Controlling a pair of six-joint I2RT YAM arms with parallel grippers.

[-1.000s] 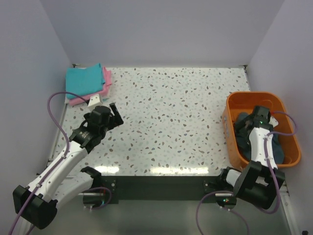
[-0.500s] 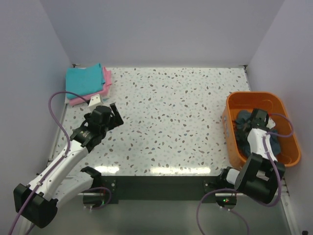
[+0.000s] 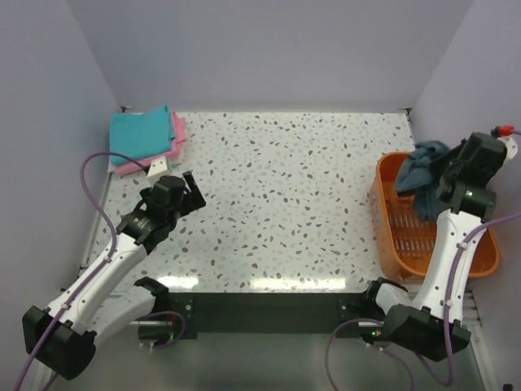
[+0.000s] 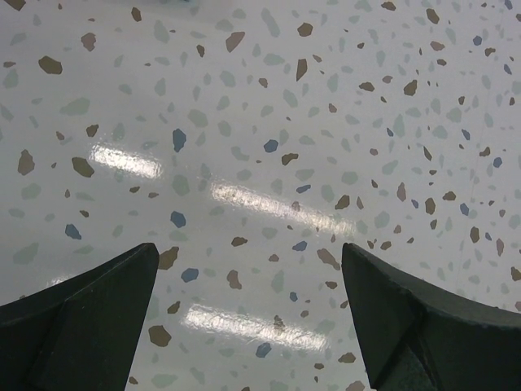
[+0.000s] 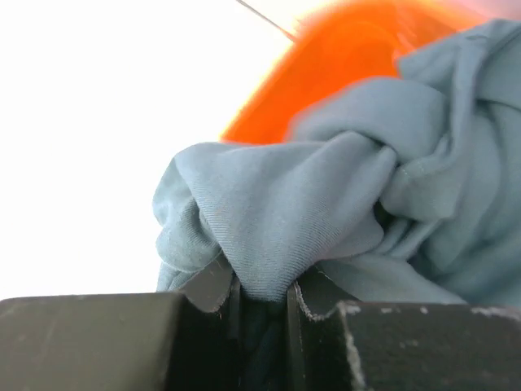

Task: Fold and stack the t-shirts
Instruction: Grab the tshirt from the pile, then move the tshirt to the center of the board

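Note:
Next I need to lower my left gripper to the bare tabletop below it and to its right in the top view to pinch the blue-grey t-shirt [image 3: 423, 171] lifted from the bin.
A crumpled slate blue-grey t-shirt [image 3: 423, 171] hangs above the orange bin [image 3: 407, 236], and my right gripper [image 3: 446, 175] is shut on a fold of it. In the right wrist view that blue-grey t-shirt [image 5: 326, 212] bunches between the jaws of the right gripper [image 5: 260, 305]. A folded turquoise t-shirt [image 3: 142, 132] lies on a pink t-shirt [image 3: 177, 130] at the table's back left corner. My left gripper [image 3: 192, 192] hovers open over bare tabletop, short of that stack. In the left wrist view the left gripper [image 4: 248, 277] has only speckled table between its fingers.
The orange bin stands against the right wall, its slatted floor showing. The small white camera housing on my left wrist is in front of the folded stack. Grey walls close in the table on the left, back and right.
My right gripper closed on the blue-grey t-shirt down in the bin and lifted it up above the bin's rim. The left arm has not moved.

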